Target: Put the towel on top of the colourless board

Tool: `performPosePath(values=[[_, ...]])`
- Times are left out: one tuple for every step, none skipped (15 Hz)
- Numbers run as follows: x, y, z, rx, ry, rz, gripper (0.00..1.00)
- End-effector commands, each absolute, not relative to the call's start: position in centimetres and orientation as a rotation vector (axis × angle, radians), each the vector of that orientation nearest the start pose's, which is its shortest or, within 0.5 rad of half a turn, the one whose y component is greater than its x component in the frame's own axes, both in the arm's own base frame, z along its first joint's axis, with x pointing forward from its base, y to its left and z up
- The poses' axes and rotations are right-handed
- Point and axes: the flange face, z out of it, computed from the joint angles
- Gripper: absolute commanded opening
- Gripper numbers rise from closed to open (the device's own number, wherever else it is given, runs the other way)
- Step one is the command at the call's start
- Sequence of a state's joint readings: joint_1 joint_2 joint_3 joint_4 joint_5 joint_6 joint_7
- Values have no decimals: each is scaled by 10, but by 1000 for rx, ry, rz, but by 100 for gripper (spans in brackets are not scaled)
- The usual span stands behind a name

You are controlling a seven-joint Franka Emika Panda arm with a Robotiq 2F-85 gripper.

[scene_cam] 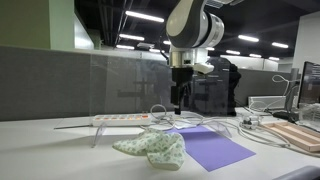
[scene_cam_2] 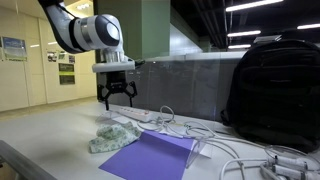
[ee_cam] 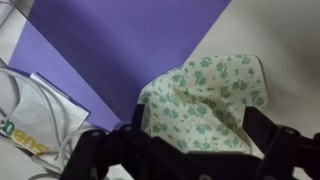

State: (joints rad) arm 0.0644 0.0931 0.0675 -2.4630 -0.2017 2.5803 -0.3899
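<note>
My gripper moves down toward the towel and onto the raised fold at its middle (scene_cam: pixel 164 140) (ee_cam: pixel 203 106) next, since that fold shows between the two open fingers.
The towel (scene_cam: pixel 150 147), white with a green print, lies crumpled on the table next to a purple sheet (scene_cam: pixel 212 148). It shows in both exterior views (scene_cam_2: pixel 110 138) and in the wrist view (ee_cam: pixel 205 95). My gripper (scene_cam: pixel 180 100) hangs open and empty a little above the table, over the towel's far side (scene_cam_2: pixel 117 100). In the wrist view the towel lies between and below the two dark fingers (ee_cam: pixel 190 150). A clear plastic edge (scene_cam_2: pixel 196 148) shows at the purple sheet's corner (scene_cam_2: pixel 150 158). I cannot tell the colourless board's full extent.
A white power strip (scene_cam: pixel 122 118) with cables lies just behind the towel. More white cables (scene_cam_2: pixel 240 150) trail across the table. A black backpack (scene_cam_2: pixel 270 85) stands at the back. A wooden board (scene_cam: pixel 300 135) and a monitor are at the table's far end.
</note>
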Motion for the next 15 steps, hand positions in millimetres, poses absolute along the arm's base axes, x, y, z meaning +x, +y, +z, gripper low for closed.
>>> performPosePath(values=[[495, 77, 239, -3032, -1265, 42, 100], [498, 77, 233, -3030, -1305, 54, 100], [502, 76, 226, -3028, -1341, 67, 100], [505, 76, 220, -3026, -1374, 79, 100], [509, 75, 214, -3020, -1402, 92, 100], [512, 75, 208, -3004, -1434, 104, 100], [515, 77, 202, -2982, -1465, 117, 100], [518, 79, 196, -2953, -1503, 127, 100], [520, 83, 190, -2923, -1538, 136, 100], [523, 85, 185, -2895, -1575, 147, 100], [525, 88, 180, -2869, -1607, 160, 100], [527, 90, 175, -2836, -1647, 173, 100], [528, 93, 170, -2798, -1691, 183, 100], [529, 95, 165, -2761, -1727, 193, 100], [531, 96, 161, -2734, -1755, 206, 100]])
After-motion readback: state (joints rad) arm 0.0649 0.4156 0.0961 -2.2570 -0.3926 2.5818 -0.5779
